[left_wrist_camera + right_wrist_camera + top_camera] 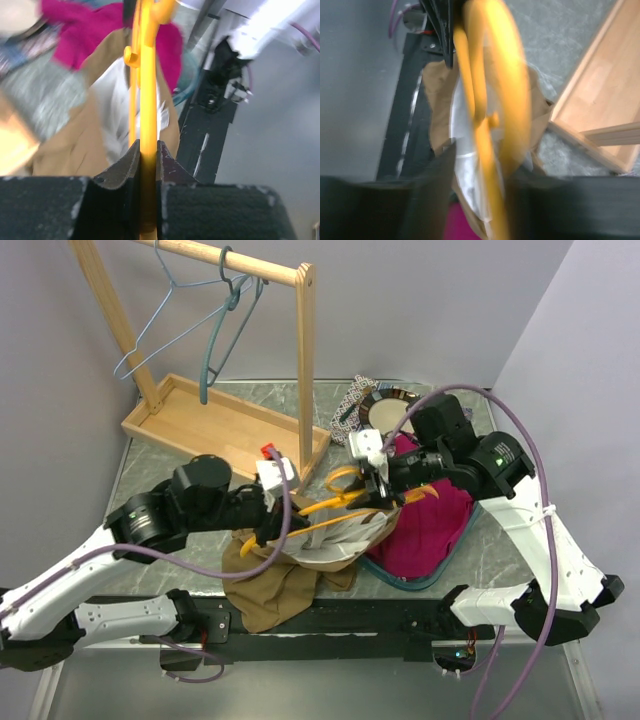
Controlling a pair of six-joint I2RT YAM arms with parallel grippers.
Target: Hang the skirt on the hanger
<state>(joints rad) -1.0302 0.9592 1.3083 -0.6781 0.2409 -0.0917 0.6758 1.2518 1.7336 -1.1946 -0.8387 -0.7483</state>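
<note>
The hanger should go over the rack's bar (200, 252) next, where other hangers hang. My left gripper will move up and outward, hook it there and let it go.
An orange plastic hanger (330, 508) is held above the middle of the table, over a tan skirt (285, 585) with a white lining. My left gripper (272, 525) is shut on one end of the hanger; in the left wrist view the orange bar (148, 75) is pinched between the pads (148, 150). My right gripper (378, 488) is at the hanger's hook end. In the blurred right wrist view its fingers (480, 160) stand apart around the orange hanger (490, 100), the left finger clear of it. The skirt (440, 115) hangs below.
A wooden rack (230, 430) stands at the back left, with blue wire hangers (165, 325) and a teal hanger (212, 355) on its rail. A magenta garment (435, 520) lies in a teal-rimmed basket at the right. Patterned cloth and a round object (380, 405) lie behind it.
</note>
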